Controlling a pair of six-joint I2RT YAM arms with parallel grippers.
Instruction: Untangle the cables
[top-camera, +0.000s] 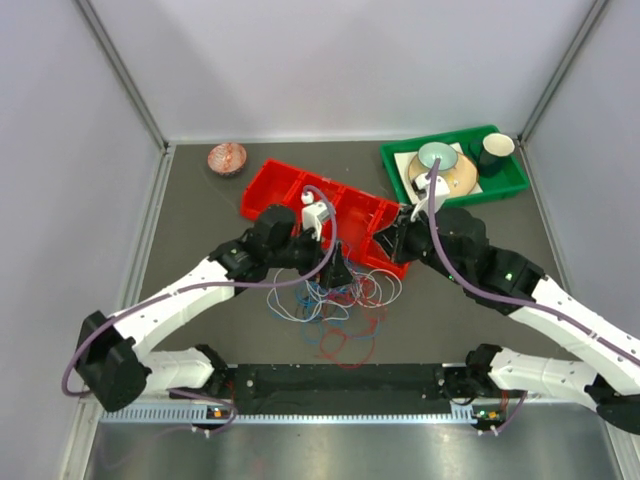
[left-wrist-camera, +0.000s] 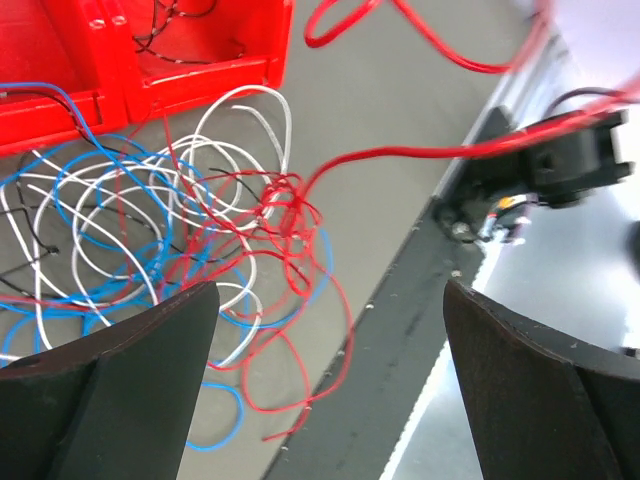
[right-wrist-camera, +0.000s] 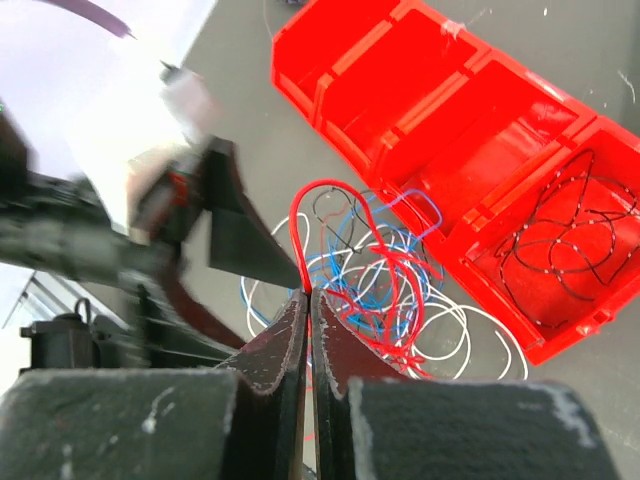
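Note:
Next, my left gripper lowers its open fingers around the red cable bundle, which lies below and to the gripper's right in the top view.
The cables (top-camera: 335, 300) lie in a tangle of red, blue, white and black loops in front of the red tray (top-camera: 300, 185). My right gripper (right-wrist-camera: 308, 292) is shut on a red cable (right-wrist-camera: 318, 190) that arches up from the tangle (right-wrist-camera: 390, 290); in the top view it (top-camera: 390, 252) sits at the pile's right edge. My left gripper (left-wrist-camera: 328, 290) is open wide and empty, hovering over the tangle (left-wrist-camera: 180, 230); in the top view it (top-camera: 338, 270) is above the pile. A slack red cable (left-wrist-camera: 400, 152) runs up to the right. Black cables (right-wrist-camera: 560, 240) lie in a tray compartment.
A green tray (top-camera: 510, 185) with a plate, bowl and cup stands at the back right. A small reddish bowl (top-camera: 227, 158) sits at the back left. The black rail (top-camera: 340, 378) and arm bases line the near edge. Grey walls close in both sides.

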